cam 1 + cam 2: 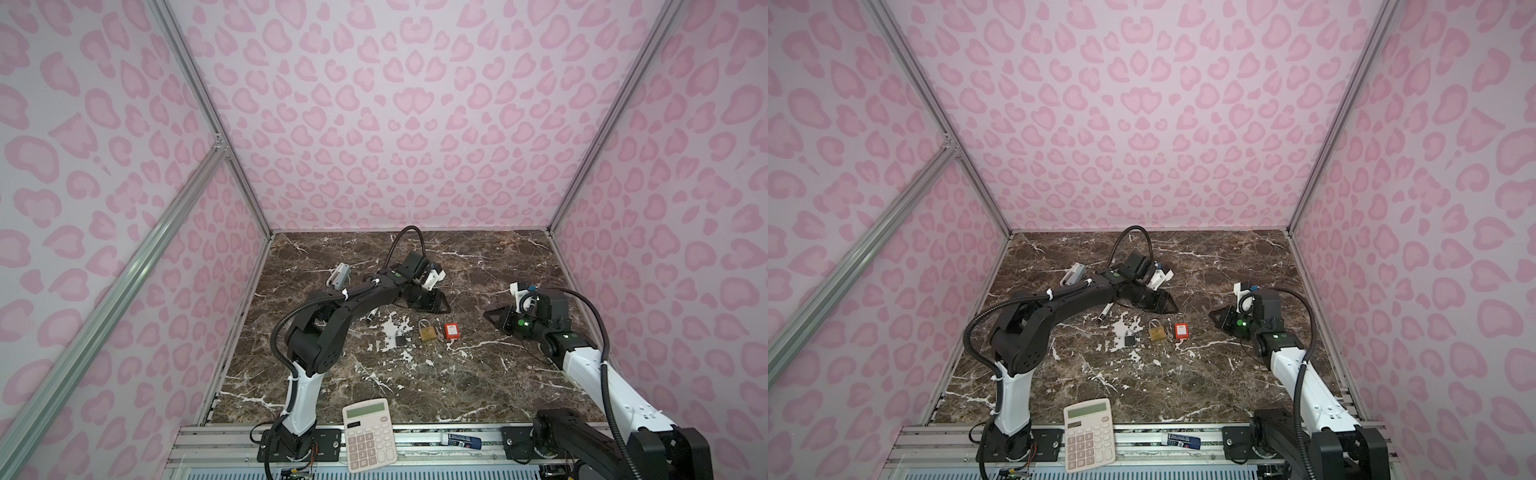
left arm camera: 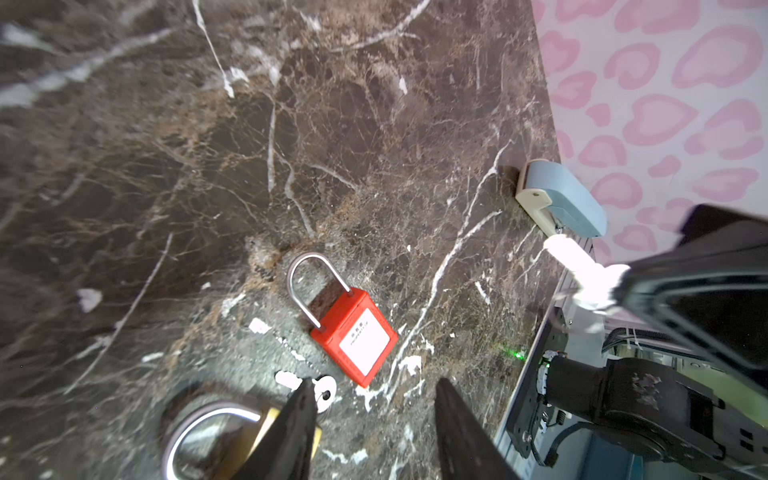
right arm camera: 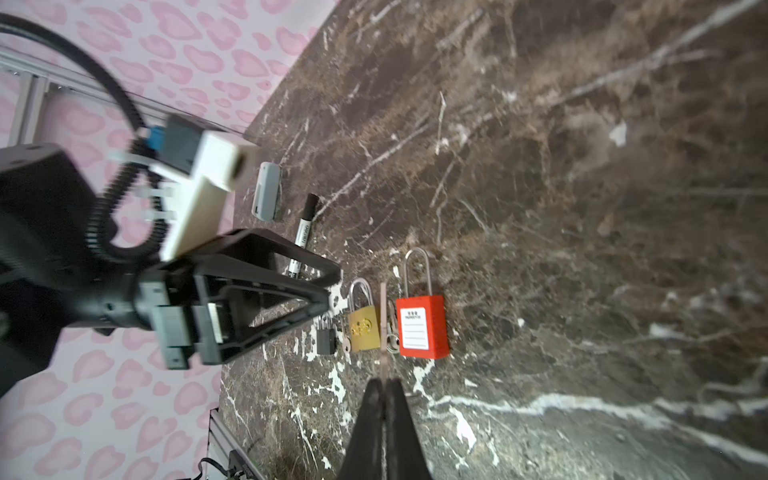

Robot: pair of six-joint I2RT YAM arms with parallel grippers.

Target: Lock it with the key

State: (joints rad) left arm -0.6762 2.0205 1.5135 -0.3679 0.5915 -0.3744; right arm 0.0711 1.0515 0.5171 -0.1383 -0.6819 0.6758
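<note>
I next need to move my right gripper down toward the red padlock and let go of the thin key on the bare marble beside it, away from the loose keys.
Three padlocks lie in a row mid-table: a small black one [image 1: 400,340], a brass one [image 1: 426,332] and a red one [image 1: 450,331] with a white label [image 3: 422,328]. Loose keys [image 3: 390,340] lie between the brass and red padlocks. My left gripper [image 2: 374,399] hovers open just behind the row, over bare marble next to the red padlock [image 2: 353,332]; one finger [image 2: 301,419] covers part of the brass padlock [image 2: 216,432] and a round-headed key [image 2: 326,392]. My right gripper [image 3: 384,380] sits to the right of the row, shut on a thin key [image 3: 383,316] seen edge-on.
A black marker [image 1: 371,316] lies partly under the front edge of the left arm, and a grey stapler [image 1: 338,274] lies at the left behind the arm. A calculator [image 1: 368,432] and a small tube [image 1: 463,440] rest on the front rail. Pink patterned walls close three sides.
</note>
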